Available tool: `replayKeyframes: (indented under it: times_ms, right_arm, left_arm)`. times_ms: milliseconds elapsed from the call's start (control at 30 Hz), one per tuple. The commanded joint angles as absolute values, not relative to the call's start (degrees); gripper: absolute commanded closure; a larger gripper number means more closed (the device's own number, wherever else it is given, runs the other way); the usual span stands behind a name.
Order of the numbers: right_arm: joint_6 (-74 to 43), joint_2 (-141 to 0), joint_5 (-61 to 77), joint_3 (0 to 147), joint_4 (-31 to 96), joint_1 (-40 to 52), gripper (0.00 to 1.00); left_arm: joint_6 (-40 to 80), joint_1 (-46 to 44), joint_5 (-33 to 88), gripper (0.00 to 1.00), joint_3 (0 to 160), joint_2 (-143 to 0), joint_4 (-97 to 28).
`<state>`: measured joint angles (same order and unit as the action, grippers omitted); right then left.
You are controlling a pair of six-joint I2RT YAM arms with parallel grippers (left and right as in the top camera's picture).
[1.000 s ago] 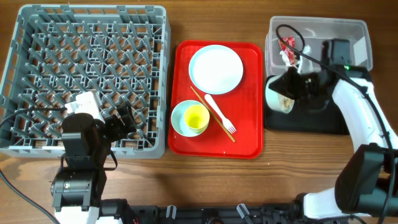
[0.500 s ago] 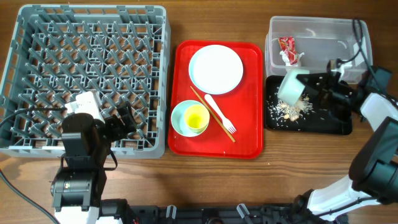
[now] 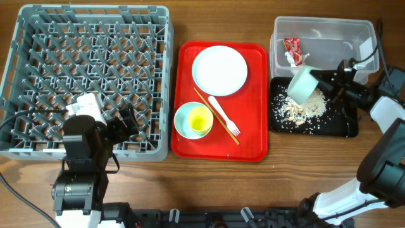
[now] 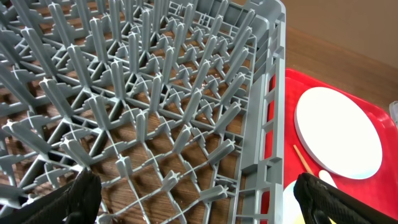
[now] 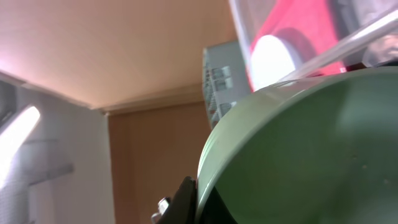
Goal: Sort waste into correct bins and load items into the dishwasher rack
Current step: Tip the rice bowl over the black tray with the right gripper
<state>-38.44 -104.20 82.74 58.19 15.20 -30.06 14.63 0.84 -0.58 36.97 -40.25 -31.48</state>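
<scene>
The white plate (image 3: 219,69) (image 5: 271,61) is below my right gripper and to its left in the overhead view. My right gripper should next swing over and down to it, turn the emptied bowl upright and then release it.
My right gripper (image 3: 319,81) is shut on a pale mint bowl (image 3: 302,85) (image 5: 311,155), tipped on its side over the black tray (image 3: 342,126). Beige crumbs (image 3: 300,109) lie heaped in that tray. The red-and-white wrapper (image 3: 292,49) lies in the clear tub (image 3: 361,31). On the red serving tray (image 3: 253,142) are the white plate (image 3: 219,69) (image 4: 339,134), a second mint bowl (image 3: 183,120) holding the yellow cup (image 3: 199,118), the white fork (image 3: 224,116) and the wooden stick (image 3: 215,123). My left gripper (image 4: 199,199) is open over the grey rack (image 3: 88,69) (image 4: 155,93).
The rack's right wall (image 4: 267,124) stands close to the red tray's left edge. The right arm (image 3: 386,114) reaches in from the table's right edge over the black tray. Bare wooden table (image 3: 209,183) runs along the front.
My right arm swung out to the right and turned the bowl on its side. Crumbs that were in the bowl now lie spilled in the black tray. The left arm has not moved.
</scene>
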Motion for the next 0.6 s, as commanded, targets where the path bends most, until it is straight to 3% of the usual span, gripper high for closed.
replayKeyframes:
  times_ms: [0, 100, 333, 567]
  right_arm:
    - [-34.48, -104.95, 88.36, 58.37, 12.47, -28.64, 0.96]
    - [-23.94, -102.89, 92.82, 58.15, 10.5, -26.13, 0.96]
    - [-33.54, -101.71, 81.6, 58.15, 12.47, -21.54, 0.96]
    - [-31.53, -86.76, 63.88, 60.6, 14.44, -6.2, 0.95]
  left_arm:
    - [13.72, 1.23, -0.89, 0.0, 38.17, -40.18, -31.33]
    - [13.72, 1.23, -0.91, 0.0, 38.17, -40.18, -31.33]
    - [13.72, 1.23, -0.89, 0.0, 38.17, -40.18, -31.35]
    - [13.72, 1.23, -0.89, 0.0, 38.17, -40.18, -31.33]
